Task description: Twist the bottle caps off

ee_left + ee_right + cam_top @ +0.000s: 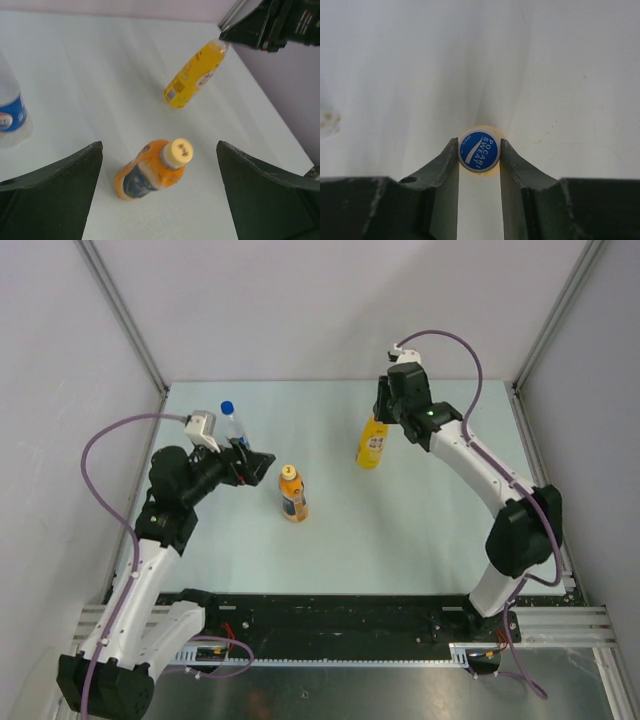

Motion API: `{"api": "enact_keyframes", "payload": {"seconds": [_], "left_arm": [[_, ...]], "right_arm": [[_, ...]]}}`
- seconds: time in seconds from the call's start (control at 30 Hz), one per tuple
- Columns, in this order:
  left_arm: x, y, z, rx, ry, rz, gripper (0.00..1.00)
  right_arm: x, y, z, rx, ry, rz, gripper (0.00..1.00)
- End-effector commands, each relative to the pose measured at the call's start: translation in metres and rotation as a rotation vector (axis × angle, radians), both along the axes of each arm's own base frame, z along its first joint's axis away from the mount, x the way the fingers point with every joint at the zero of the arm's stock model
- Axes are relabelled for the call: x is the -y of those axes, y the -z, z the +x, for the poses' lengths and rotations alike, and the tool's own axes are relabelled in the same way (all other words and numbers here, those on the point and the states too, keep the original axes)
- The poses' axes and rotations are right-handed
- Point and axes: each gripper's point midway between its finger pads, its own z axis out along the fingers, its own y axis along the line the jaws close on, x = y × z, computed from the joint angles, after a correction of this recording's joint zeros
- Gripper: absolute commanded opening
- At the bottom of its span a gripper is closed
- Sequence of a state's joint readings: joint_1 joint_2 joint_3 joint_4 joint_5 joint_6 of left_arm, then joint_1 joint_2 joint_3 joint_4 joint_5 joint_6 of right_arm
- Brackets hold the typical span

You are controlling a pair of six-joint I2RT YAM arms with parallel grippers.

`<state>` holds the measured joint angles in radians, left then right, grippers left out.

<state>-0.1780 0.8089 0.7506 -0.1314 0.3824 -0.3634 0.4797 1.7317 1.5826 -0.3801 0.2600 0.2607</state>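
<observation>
The robot holds only the juice bottle's cap, so its left gripper will move across onto the juice bottle's lower body point(369, 453) point(179, 92), which stands to the gripper's right in the top view.
The tall yellow juice bottle point(372, 443) stands upright at the back right of the table. My right gripper point(384, 414) is above it, shut on its cap point(479, 150), which is white-rimmed with a blue printed top; the fingers point(447, 160) press it from both sides. The shorter orange bottle point(292, 495) with a dark label and a pale cap point(178, 152) stands mid-table. My left gripper point(256, 465) is open and empty, just left of it and apart from it. The clear water bottle point(233, 424) with a blue cap point(227, 408) stands behind the left gripper.
Grey enclosure walls with metal corner posts point(125, 315) close in the pale table point(400, 540) on three sides. The arm bases and a black rail point(330, 615) run along the near edge. The water bottle's blue label point(11, 115) shows at the left wrist view's left edge.
</observation>
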Motion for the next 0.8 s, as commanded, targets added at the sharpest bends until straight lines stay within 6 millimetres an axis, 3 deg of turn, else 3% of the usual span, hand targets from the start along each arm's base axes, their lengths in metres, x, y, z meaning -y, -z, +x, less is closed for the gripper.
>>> {"api": "enact_keyframes", "payload": {"seconds": [0.0, 0.2, 0.37, 0.53, 0.77], "left_arm": [[0.011, -0.076, -0.001, 0.144, 0.074, -0.047, 0.99], [0.035, -0.142, -0.01, 0.215, 0.152, -0.081, 1.0], [0.065, -0.163, -0.018, 0.199, 0.262, -0.075, 0.99], [0.099, -0.148, -0.024, 0.134, 0.403, -0.031, 0.99], [0.148, -0.091, -0.033, 0.009, 0.6, 0.048, 1.0]], "right_arm": [[0.003, -0.08, -0.034, 0.1, -0.069, 0.153, 0.0], [0.012, -0.116, -0.088, 0.076, -0.196, 0.291, 0.0], [0.013, -0.135, -0.124, 0.041, -0.319, 0.413, 0.0], [0.003, -0.134, -0.146, -0.052, -0.454, 0.529, 0.0], [0.0, -0.112, -0.154, -0.19, -0.529, 0.603, 0.0]]}}
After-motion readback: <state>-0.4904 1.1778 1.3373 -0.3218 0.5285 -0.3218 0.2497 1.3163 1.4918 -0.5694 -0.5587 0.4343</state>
